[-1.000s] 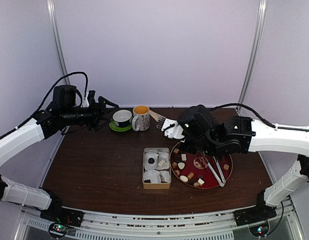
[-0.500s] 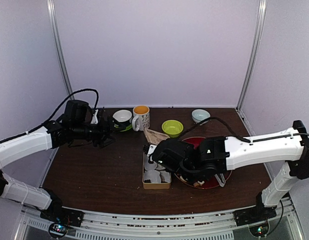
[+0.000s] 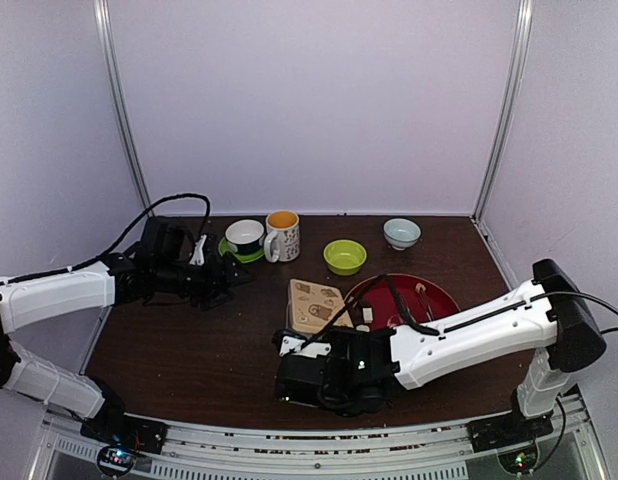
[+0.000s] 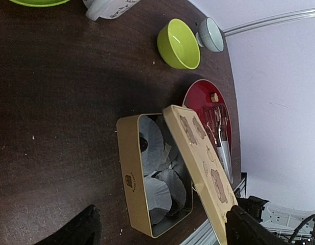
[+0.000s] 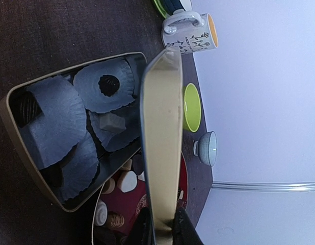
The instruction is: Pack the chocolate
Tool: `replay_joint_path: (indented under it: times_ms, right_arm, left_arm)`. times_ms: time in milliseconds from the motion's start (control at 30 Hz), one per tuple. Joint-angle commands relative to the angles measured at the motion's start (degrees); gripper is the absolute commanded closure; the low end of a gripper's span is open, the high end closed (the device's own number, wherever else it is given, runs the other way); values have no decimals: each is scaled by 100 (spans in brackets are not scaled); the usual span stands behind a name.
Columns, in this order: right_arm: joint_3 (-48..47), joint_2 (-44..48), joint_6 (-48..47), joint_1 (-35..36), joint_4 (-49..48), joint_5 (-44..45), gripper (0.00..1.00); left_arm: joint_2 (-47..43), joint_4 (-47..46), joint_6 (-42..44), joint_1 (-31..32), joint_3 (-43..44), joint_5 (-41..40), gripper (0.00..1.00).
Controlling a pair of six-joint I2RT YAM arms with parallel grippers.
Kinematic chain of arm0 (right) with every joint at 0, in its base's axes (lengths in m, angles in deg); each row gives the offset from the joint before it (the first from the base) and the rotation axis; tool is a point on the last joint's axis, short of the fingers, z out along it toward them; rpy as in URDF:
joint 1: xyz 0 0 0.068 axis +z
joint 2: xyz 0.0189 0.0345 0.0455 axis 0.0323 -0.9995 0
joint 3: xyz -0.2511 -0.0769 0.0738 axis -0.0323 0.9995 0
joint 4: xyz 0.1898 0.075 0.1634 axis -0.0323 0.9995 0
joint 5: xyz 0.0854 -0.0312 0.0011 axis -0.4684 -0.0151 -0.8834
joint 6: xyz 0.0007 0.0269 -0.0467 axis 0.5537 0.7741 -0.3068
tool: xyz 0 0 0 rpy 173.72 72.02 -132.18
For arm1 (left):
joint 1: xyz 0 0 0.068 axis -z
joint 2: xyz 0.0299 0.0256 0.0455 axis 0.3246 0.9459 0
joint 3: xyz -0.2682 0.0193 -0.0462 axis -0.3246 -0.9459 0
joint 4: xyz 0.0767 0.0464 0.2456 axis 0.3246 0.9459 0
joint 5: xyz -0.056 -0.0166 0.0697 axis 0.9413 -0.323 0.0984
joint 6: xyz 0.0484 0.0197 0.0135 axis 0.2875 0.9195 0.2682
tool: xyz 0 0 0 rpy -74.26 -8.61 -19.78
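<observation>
Next, my right gripper moves down toward the tan tin box's open top (image 5: 87, 125) and lets go of the lid's edge there, because the tilted lid still leaves the liners uncovered.
The tan tin box (image 5: 15, 127) holds white paper liners with chocolate in them: a dark round (image 5: 109, 84), a pale cube (image 5: 112, 121) and a dark piece (image 5: 27, 107). More chocolate (image 5: 128, 182) lies on the red plate (image 3: 439, 295). My right gripper (image 5: 162, 227) is shut on the edge of the tan lid (image 5: 160, 127) and holds it tilted over the box (image 3: 314, 305). My left gripper (image 4: 162, 217) is open and empty, to the left of the box (image 4: 129, 168), in the top view (image 3: 224, 275).
Silver tongs (image 4: 221, 138) lie on the plate. A green bowl (image 3: 344, 256), a grey bowl (image 3: 401, 233), a white mug (image 3: 282, 235) and a cup on a green saucer (image 3: 244, 238) stand along the back. My right arm (image 3: 469, 325) crosses the table's front right.
My right arm swung from over the plate to the box's near side, bringing the lid forward until it tilts over the box. My left arm moved right, toward the box.
</observation>
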Motion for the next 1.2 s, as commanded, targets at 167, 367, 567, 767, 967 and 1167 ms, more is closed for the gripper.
replay_joint_path:
  times_ms: [167, 367, 567, 767, 967, 1167]
  right_arm:
    - [-338, -620, 512, 224, 201, 374, 100]
    - [-435, -995, 742, 306, 434, 149, 89]
    - [-369, -1012, 638, 380, 243, -74, 77]
    - [-226, -896, 390, 413, -24, -461, 59]
    - [-115, -679, 220, 444, -192, -926, 40]
    - [255, 160, -91, 470, -721, -1982, 25]
  left_arm:
    - [717, -742, 430, 39, -74, 590, 13]
    - [1092, -877, 561, 94, -9, 743, 14]
    - [1349, -901, 624, 140, -3, 762, 15]
    - [1537, -934, 654, 187, 27, 718, 15]
    - [1776, -807, 753, 198, 178, 692, 15]
    - [1790, -807, 845, 217, 181, 645, 15]
